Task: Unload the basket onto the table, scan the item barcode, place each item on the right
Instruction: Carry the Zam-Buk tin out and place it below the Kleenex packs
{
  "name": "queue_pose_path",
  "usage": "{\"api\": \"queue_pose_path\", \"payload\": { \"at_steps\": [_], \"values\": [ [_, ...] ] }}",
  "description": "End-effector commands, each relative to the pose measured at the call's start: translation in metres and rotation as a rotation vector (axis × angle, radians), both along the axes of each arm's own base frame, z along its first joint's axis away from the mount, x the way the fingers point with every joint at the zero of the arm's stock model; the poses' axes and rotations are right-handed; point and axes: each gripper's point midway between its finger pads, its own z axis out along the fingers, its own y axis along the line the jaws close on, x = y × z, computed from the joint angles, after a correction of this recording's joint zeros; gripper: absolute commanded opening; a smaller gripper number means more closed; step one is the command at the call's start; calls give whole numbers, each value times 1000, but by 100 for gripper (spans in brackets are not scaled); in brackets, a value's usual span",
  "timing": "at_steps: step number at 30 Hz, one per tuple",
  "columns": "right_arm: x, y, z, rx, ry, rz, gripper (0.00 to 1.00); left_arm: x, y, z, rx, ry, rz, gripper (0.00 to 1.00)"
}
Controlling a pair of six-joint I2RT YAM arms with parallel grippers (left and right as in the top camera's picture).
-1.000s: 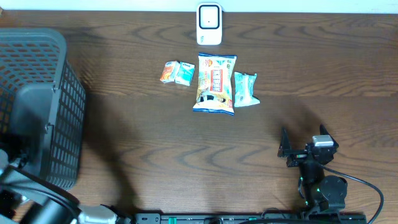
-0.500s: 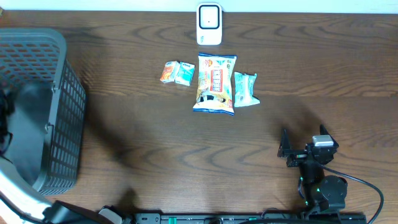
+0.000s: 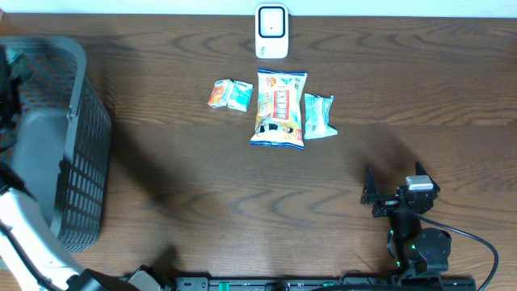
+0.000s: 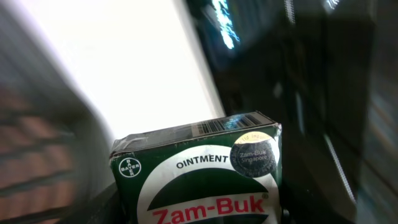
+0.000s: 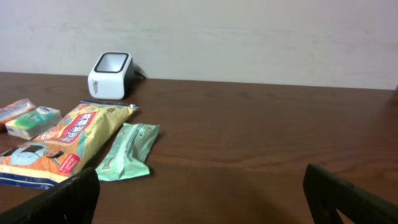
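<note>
My left gripper is over the basket [image 3: 77, 137] with the ointment box. Next it will swing to the bare wood in front of the small packets, go down there and let go of the ointment box.
A dark green Zam-Buk ointment box [image 4: 198, 177] fills the bottom of the left wrist view, a barcode [image 4: 227, 122] on its upper face. My left gripper [image 4: 199, 214] is shut on it, with dark jaws at both sides. In the overhead view that gripper [image 3: 8, 77] is at the far left edge over the grey basket [image 3: 77, 137], partly cut off. The white scanner [image 3: 272, 32] stands at the table's back middle and also shows as the scanner [image 5: 111, 73] in the right wrist view. My right gripper [image 3: 393, 184] stands open and empty near the front right.
A yellow snack bag [image 3: 279, 107], a mint green packet [image 3: 317, 115] and two small packets [image 3: 229, 94] lie in front of the scanner. The basket takes up the left side. Bare wood table [image 3: 202, 186] lies between the basket and the right arm.
My left arm has swung from the front left corner toward the back, over the basket's left side. The right arm and the packets have not moved.
</note>
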Motion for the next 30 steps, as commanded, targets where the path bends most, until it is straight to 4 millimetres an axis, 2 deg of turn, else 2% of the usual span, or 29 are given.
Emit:
{"api": "queue_pose_path", "payload": {
  "at_steps": [1,5,6,9,17,20,23,27,30],
  "values": [
    [0,-1,0,14,1,-4,99,8,-45,21,-7,-47,-136,50],
    [0,-1,0,14,1,-4,99,24,-95,23,7,-62,-252,51],
    [0,-1,0,14,1,-4,99,28,-114,24,30,-73,-291,51],
    [0,-1,0,14,1,-4,99,35,-151,24,110,-109,-362,51],
    [0,-1,0,14,1,-4,99,36,-240,15,348,-224,-549,51],
    [0,-1,0,14,1,-4,99,39,-265,-7,397,-187,-594,51],
    [0,-1,0,14,1,-5,99,45,-281,-39,429,-81,-598,51],
    [0,-1,0,14,1,-5,99,54,-289,-94,490,134,-535,51],
    [0,-1,0,14,1,-4,99,56,-292,-127,559,258,-495,51]
  ]
}}
